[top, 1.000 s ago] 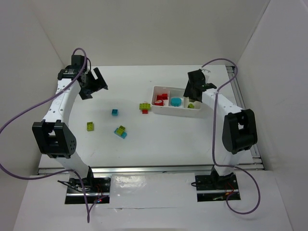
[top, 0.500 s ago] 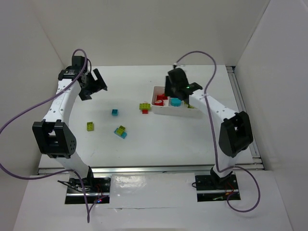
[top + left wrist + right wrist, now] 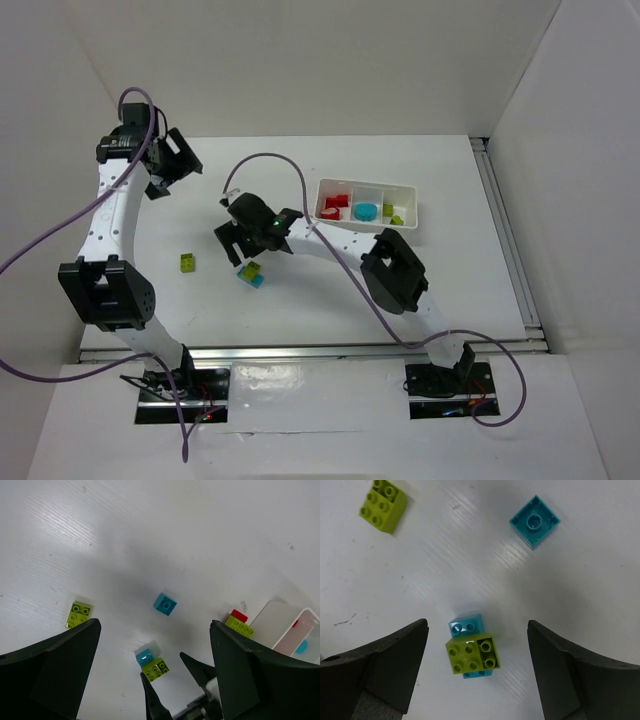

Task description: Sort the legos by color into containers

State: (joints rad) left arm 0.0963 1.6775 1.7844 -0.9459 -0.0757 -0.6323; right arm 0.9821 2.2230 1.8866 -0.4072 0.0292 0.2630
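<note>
The lone yellow-green brick [image 3: 187,262] [image 3: 78,614] is below my left gripper and nearer to my base, so my left gripper will move back and down onto it next.
A yellow-green brick stacked on a cyan one [image 3: 472,652] [image 3: 250,273] lies on the table. My right gripper [image 3: 477,625] [image 3: 243,252] hovers over the stack, open and empty, one finger on each side of it. A single cyan brick [image 3: 535,521] [image 3: 165,604] and a yellow-green brick [image 3: 382,504] [image 3: 188,262] lie farther off. A red and green pair [image 3: 238,623] sits beside the white tray [image 3: 405,190], which holds red bricks [image 3: 335,207], a cyan round piece [image 3: 367,211] and a green brick [image 3: 397,215] in separate compartments. My left gripper [image 3: 178,168] [image 3: 155,625] is raised at the far left, open and empty.
White walls enclose the table on the left, back and right. The right arm stretches across the middle of the table from its base to the stack. A purple cable [image 3: 265,160] arcs above the right wrist.
The right arm swung from the tray leftward across the table to above the green and cyan stack, and its jaws opened wider. The left gripper shifted a little left and back.
</note>
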